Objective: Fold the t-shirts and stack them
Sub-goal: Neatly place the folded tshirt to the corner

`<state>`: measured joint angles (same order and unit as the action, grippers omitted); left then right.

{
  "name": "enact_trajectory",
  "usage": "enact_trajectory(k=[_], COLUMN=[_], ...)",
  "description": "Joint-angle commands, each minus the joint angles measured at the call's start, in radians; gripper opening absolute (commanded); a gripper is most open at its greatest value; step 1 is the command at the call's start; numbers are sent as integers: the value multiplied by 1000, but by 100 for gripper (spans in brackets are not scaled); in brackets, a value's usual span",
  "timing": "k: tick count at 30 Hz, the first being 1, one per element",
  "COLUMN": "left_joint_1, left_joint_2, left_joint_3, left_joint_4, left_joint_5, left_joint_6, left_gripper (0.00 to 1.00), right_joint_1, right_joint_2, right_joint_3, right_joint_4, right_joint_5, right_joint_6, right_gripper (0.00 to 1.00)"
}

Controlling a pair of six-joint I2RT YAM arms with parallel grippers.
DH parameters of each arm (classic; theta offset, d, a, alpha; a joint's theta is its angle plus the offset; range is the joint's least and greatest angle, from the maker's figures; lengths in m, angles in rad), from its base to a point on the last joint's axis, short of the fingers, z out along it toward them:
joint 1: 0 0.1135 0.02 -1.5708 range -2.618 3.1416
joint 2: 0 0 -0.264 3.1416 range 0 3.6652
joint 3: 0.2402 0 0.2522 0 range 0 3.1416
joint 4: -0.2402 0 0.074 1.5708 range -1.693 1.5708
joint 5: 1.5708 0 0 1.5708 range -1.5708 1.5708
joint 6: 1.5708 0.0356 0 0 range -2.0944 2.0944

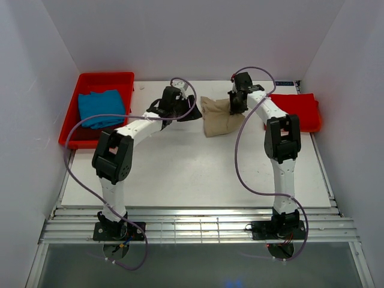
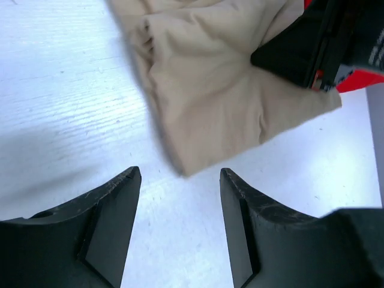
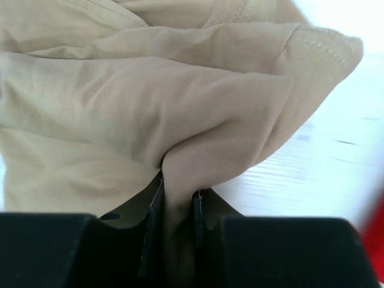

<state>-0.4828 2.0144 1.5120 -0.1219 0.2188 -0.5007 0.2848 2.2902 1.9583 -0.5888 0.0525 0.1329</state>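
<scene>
The robot's right gripper needs to carry the tan-beige t-shirt toward the right in the top view next, onto the bright red t-shirt (image 1: 298, 111) (image 3: 376, 240), because that one is already folded.
A tan-beige t-shirt (image 1: 218, 117) lies bunched at the back middle of the table. My right gripper (image 1: 236, 103) is shut on a pinched fold of it (image 3: 180, 198) at the shirt's right edge. To the shirt's left, my left gripper (image 1: 187, 114) stands open with only bare table between its fingers (image 2: 117, 210); the near edge of the tan-beige t-shirt (image 2: 204, 102) lies just beyond the fingertips. A blue t-shirt (image 1: 101, 108) lies in the red tray. A bright red t-shirt (image 1: 297, 110) rests folded at the back right.
The red plastic tray (image 1: 99, 81) sits at the back left, against the left wall. White walls close in the table on the left, back and right. Both arms reach to the back of the table (image 1: 192, 174), cables looping over them.
</scene>
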Motion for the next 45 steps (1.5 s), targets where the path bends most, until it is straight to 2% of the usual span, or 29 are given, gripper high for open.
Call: enact_trajectory(k=[1,9,16,29,37,38,39,40,41,42,45], left_joint_1=[10,12,12,12,12,12,12,12,12,12,12], left_joint_2=[-170,-299,-345,-352,-370,-382,-387,-391,-399,-402,-414], left_joint_3=[-91,-341,-463,-483,-490,-495,-504,-507,-509,-509,-506], left_joint_4=[1,27,54,34,7,5,1,-2,-10,-15,-28], left_joint_5=[14,7,1,-13,-25,-27,-29,-35,-36,-38,-48], left_joint_6=[8,-10,-55,-52,-39,-38,-33,-33,-32,-27,-21], left_gripper=[66,66,65,65,65,65,65,65,66,66,66], right_joint_1=[-71,-168,-257,-456,-477,-478,-478,-478,-480,-480,-478], right_joint_2=[-118,-175,-205,-224,-202,-198,-193,-192,-187,-186,-219], right_joint_3=[99,175,221,231,235,235,232,229,226,225,196], right_joint_4=[-88,-151,-161,-177,-177,-175,-174,-172,-174,-172,-164], right_joint_5=[105,164,181,110,153,156,162,168,179,182,168], right_joint_6=[-93,-179,-239,-259,-253,-245,-243,-239,-231,-228,-214], right_gripper=[8,8,8,8,8,11,47,77,95,90,90])
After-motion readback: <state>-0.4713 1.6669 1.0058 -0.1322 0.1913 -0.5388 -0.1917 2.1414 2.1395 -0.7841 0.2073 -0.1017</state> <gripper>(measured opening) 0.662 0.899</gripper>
